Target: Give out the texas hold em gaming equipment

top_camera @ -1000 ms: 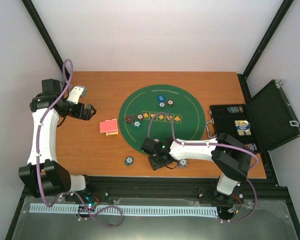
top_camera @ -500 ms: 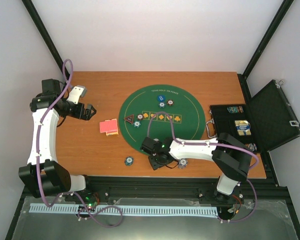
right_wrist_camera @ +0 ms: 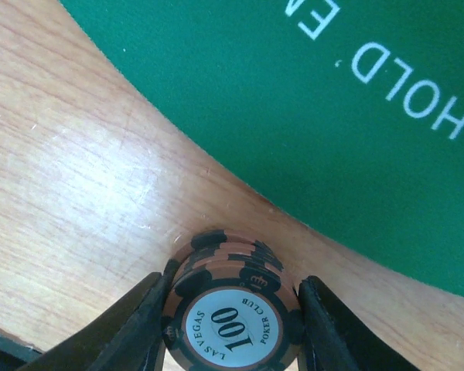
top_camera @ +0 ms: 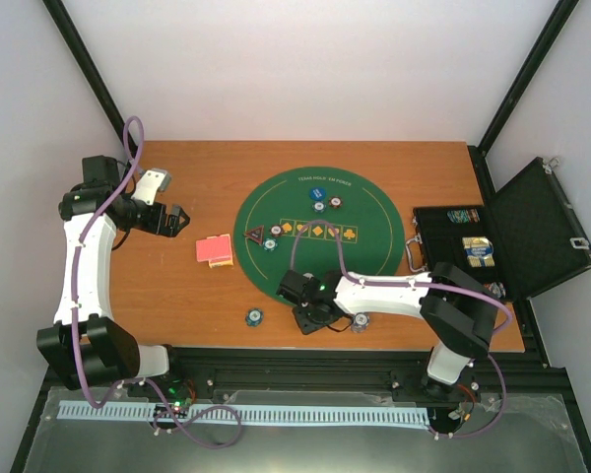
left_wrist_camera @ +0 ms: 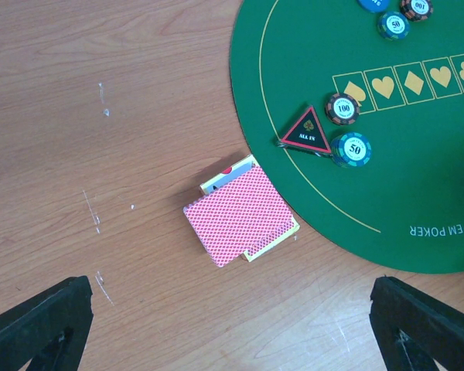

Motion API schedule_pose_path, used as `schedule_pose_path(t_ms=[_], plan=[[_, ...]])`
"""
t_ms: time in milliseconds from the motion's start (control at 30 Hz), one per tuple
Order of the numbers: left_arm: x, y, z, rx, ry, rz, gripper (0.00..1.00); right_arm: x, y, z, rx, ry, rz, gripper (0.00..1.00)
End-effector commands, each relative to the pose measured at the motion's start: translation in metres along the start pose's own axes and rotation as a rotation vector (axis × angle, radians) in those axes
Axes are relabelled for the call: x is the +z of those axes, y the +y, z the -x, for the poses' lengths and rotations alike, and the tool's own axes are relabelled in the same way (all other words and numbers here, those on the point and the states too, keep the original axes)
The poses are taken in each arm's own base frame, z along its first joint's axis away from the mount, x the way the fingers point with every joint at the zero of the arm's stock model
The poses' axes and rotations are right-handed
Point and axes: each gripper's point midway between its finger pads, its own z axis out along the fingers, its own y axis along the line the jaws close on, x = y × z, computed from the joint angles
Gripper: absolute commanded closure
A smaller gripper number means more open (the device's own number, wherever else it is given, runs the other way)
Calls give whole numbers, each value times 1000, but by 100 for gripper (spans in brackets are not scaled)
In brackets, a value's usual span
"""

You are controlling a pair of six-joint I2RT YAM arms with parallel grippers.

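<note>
I need to lift my right gripper outward next, then lower it and let go of its chips on the felt short of the club box (top_camera: 356, 263), because that spot is bare.
My right gripper (right_wrist_camera: 230, 325) is low over the wood near the front rim of the mat, its two fingers pressed on either side of a short stack of brown-and-black "100" poker chips (right_wrist_camera: 232, 297) that rests on the table. From above, the right gripper (top_camera: 315, 320) hides that stack. The left gripper (left_wrist_camera: 232, 328) hangs wide open above bare wood, short of the red-backed playing cards (left_wrist_camera: 241, 216). A black-red triangular marker (left_wrist_camera: 305, 131), a 100 chip (left_wrist_camera: 342, 108) and a 50 chip (left_wrist_camera: 351, 149) lie on the mat's left part.
The round green felt mat (top_camera: 369, 251) fills the table's middle, with more chips (top_camera: 327, 204) near its far side. A loose chip (top_camera: 253, 316) and another (top_camera: 360, 322) lie on the wood at the front. The open black case (top_camera: 532, 232) stands at the right edge.
The right gripper's fingers have drawn in onto the chip stack. Both arms stay where they were.
</note>
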Motion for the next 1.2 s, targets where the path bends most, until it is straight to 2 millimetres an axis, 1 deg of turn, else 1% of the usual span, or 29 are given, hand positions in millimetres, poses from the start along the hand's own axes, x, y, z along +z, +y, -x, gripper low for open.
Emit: schedule_pose_path(t_ms=[0,233,300,367,433,567,667,767,900,967,1067,1167], plan=[[-5,-2,1,17,-12,-5,0,-25,4,11,-4,-59,9,68],[-7,-2,4,19,-18,-5,0,-59,-1,27,-7,-112,-1,69],[-7,-1,4,17,-16,-3,0,-66,-9,32,5,-123,-14,69],[-7,-1,4,20,-13,-3,0,-71,-24,37,28,-133,-32,69],[-7,-1,4,24,-14,-3,0,-75,-44,43,56,-144,-51,69],[-6,-1,3,38,-4,-6,0,-76,-93,59,138,-158,-84,70],[-5,-3,-2,49,16,-19,0,-74,-126,72,196,-173,-98,69],[-6,-5,-3,59,17,-24,0,-68,-144,86,230,-174,-94,69],[-7,-7,-3,66,21,-32,0,-53,-157,101,256,-157,-92,69],[-7,-8,-4,75,26,-40,0,-40,-162,105,261,-138,-90,69],[-11,-20,-6,128,12,-88,0,-24,-172,110,280,-115,-92,70],[-10,-20,-9,170,23,-92,0,-10,-179,114,287,-93,-97,70]])
